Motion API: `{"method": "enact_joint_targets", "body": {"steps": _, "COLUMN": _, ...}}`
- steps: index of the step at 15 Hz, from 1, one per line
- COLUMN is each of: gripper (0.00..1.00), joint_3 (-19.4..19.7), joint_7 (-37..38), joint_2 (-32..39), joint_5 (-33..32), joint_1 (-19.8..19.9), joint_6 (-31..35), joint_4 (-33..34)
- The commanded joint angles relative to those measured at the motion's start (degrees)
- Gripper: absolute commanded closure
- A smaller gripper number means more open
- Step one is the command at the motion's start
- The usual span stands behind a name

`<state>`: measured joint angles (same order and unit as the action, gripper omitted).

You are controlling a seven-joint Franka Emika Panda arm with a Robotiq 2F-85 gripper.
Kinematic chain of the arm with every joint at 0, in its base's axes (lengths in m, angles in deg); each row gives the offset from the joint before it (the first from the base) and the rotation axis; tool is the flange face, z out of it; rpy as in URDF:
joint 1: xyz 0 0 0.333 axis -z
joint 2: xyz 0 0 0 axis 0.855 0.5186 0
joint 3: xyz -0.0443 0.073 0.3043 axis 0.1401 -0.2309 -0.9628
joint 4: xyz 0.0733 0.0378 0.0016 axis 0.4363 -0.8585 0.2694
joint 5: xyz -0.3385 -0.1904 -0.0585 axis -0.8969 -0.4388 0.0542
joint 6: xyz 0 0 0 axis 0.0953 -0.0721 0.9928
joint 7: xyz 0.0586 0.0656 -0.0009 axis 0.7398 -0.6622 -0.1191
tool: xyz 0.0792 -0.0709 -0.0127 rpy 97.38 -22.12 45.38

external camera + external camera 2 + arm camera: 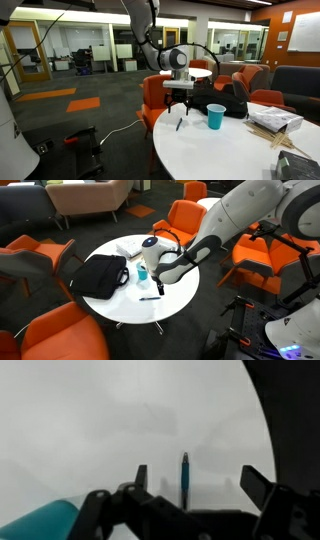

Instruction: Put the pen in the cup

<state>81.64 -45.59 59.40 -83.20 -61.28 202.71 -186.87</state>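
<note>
I will lower my gripper next, and I will keep going down until its fingers are on both sides of the body of the pen.
The pen is a thin dark stick lying flat on the white round table, to the left of the teal-blue cup, which stands upright. Both show in the other exterior view too: the pen near the table's edge, the cup beside the bag. My gripper hovers above the pen, open and empty. In the wrist view the pen lies between the open fingers of the gripper, below them. The cup's rim shows at the lower left.
A black bag lies on the table behind the cup, also seen in an exterior view. Papers and pale wooden sticks lie at the far side. Orange chairs ring the table.
</note>
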Motion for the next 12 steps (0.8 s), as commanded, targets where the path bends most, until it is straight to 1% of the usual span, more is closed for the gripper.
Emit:
{"method": "enact_joint_targets", "body": {"steps": 1, "gripper": 0.0, "joint_3": -0.22, "joint_7": -0.79, "joint_2": 4.43, "joint_5": -0.7, "joint_1": 0.14, "joint_6": 0.48, "joint_4": 4.63}}
{"method": "enact_joint_targets", "body": {"steps": 5, "gripper": 0.03, "joint_3": -0.11, "joint_7": -0.15, "joint_2": 9.4, "joint_5": -1.02, "joint_1": -0.94, "joint_6": 0.58, "joint_4": 9.68}}
{"method": "enact_joint_targets", "body": {"steps": 7, "gripper": 0.11, "joint_3": -0.17, "joint_7": 0.0, "joint_2": 11.48, "joint_5": -0.83, "joint_1": -1.33, "joint_6": 0.42, "joint_4": 11.72}}
{"method": "enact_joint_targets", "body": {"steps": 8, "gripper": 0.26, "joint_3": -0.1, "joint_7": 0.09, "joint_2": 12.53, "joint_5": -0.81, "joint_1": -1.56, "joint_6": 0.26, "joint_4": 12.69}}
{"method": "enact_joint_targets", "body": {"steps": 10, "gripper": 0.31, "joint_3": 0.04, "joint_7": 0.05, "joint_2": 14.55, "joint_5": -0.88, "joint_1": -1.85, "joint_6": 0.02, "joint_4": 14.57}}
{"method": "enact_joint_targets", "body": {"steps": 11, "gripper": 0.42, "joint_3": 0.1, "joint_7": -0.01, "joint_2": 15.72, "joint_5": -0.95, "joint_1": -2.0, "joint_6": -0.16, "joint_4": 15.7}}
{"method": "enact_joint_targets", "body": {"steps": 12, "gripper": 0.46, "joint_3": 0.23, "joint_7": -0.08, "joint_2": 16.69, "joint_5": -1.1, "joint_1": -2.17, "joint_6": -0.43, "joint_4": 16.7}}
